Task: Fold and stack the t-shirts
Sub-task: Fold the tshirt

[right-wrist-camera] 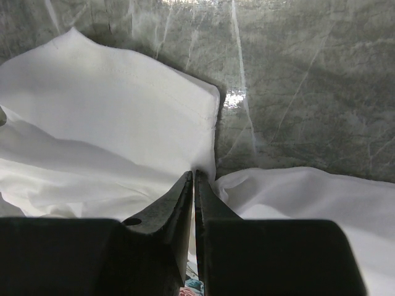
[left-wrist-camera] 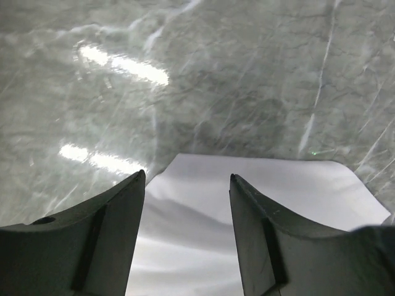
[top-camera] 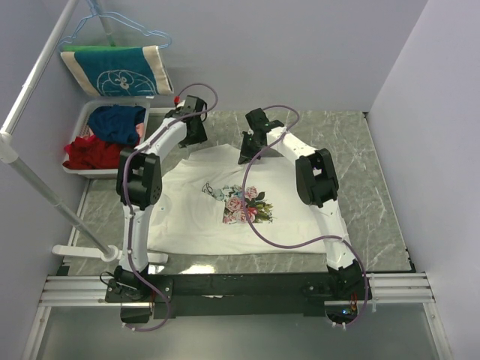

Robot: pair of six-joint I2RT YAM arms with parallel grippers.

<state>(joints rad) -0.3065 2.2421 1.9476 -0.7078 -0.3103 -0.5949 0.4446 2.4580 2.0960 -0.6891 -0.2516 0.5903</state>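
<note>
I will next lower my left gripper onto the shirt's far corner near the basket (left-wrist-camera: 184, 164) and close it, because that cloth lies free under its open fingers.
A cream-white t-shirt (top-camera: 225, 225) lies spread on the marble table, its pink-and-blue flower print (top-camera: 246, 204) facing up. My left gripper (top-camera: 196, 139) hangs at the shirt's far left corner. In the left wrist view it (left-wrist-camera: 187, 177) stands open, with white cloth (left-wrist-camera: 278, 191) below the fingers and nothing between them. My right gripper (top-camera: 246, 156) is at the shirt's far edge. The right wrist view shows it (right-wrist-camera: 195, 172) shut, pinching a thin fold of the shirt (right-wrist-camera: 111, 111), which bunches around the fingertips.
A white basket (top-camera: 85, 118) with blue and red clothes stands at the far left. Above it a teal printed cloth (top-camera: 116, 69) hangs from a blue hanger. A white pipe rack (top-camera: 37, 187) runs along the left side. Grey walls close in the table.
</note>
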